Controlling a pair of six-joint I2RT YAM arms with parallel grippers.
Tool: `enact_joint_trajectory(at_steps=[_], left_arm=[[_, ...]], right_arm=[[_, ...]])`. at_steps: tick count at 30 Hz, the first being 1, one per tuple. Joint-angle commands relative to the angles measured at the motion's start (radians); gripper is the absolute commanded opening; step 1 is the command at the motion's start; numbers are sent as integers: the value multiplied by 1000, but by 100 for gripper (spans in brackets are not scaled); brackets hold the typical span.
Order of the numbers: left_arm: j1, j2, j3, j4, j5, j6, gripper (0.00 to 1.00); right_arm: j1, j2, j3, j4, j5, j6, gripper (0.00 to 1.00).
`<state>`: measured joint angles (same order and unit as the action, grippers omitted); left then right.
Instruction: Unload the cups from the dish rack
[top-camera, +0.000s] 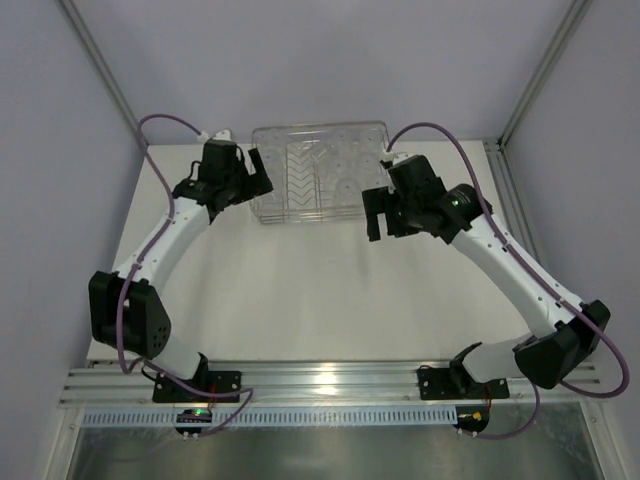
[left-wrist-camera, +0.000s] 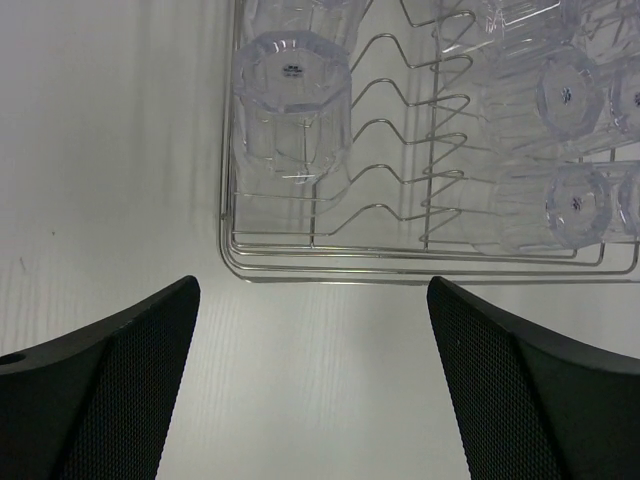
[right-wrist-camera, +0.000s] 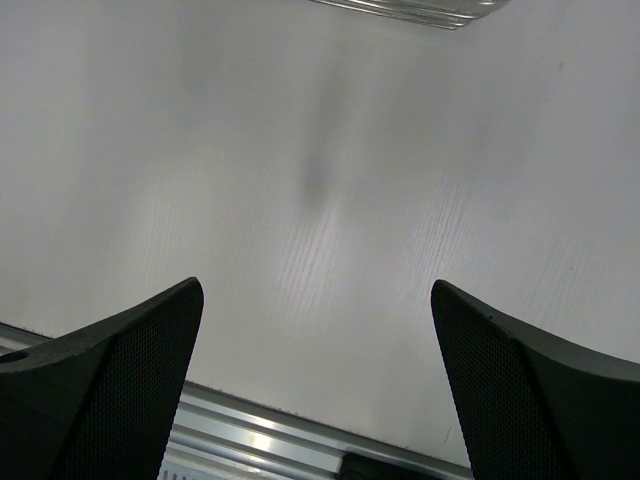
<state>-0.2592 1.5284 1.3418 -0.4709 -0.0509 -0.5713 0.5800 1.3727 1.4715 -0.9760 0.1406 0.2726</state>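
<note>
I need to move my open left gripper outward and down next, around the upturned base of the near clear cup (left-wrist-camera: 292, 75), because the cup stands farther out and lower than my fingers.
The wire dish rack (top-camera: 318, 221) stands at the back middle of the table. Several clear cups (top-camera: 347, 160) sit upside down in it. In the left wrist view one cup (left-wrist-camera: 290, 100) stands in the rack's (left-wrist-camera: 400, 276) near left part, and others (left-wrist-camera: 573, 203) are at the right beyond the V dividers. My left gripper (top-camera: 256, 175) is open and empty at the rack's left front corner, a little short of it (left-wrist-camera: 312, 292). My right gripper (top-camera: 373, 215) is open and empty off the rack's right front corner, over bare table (right-wrist-camera: 317, 292).
White table (top-camera: 320, 300) runs between the arms. An aluminium rail (top-camera: 330, 380) lines the near edge and shows in the right wrist view (right-wrist-camera: 250, 430). Grey walls and frame posts (top-camera: 540, 70) close in the back and sides. The rack's corner (right-wrist-camera: 420, 8) shows at the top of the right wrist view.
</note>
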Motion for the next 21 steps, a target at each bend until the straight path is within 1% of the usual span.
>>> enact_joint_trajectory(at_steps=[1,4,9,14,21], left_arm=[[-60,41,85,35,-193,39,95],[-74,100,131,37,-282,39,95],[-103,214,224,9,-354,36,95],[-124,327,298,-25,-360,-13,95],[-138,387,312,-14,-397,-67,95]], right_arm=[[12,-101,-81,26,14,54,98],[14,-147,-128,25,19,68,98],[15,-210,-181,20,11,82,98],[15,-216,-191,-3,16,74,98],[14,-224,-215,-4,24,59,98]])
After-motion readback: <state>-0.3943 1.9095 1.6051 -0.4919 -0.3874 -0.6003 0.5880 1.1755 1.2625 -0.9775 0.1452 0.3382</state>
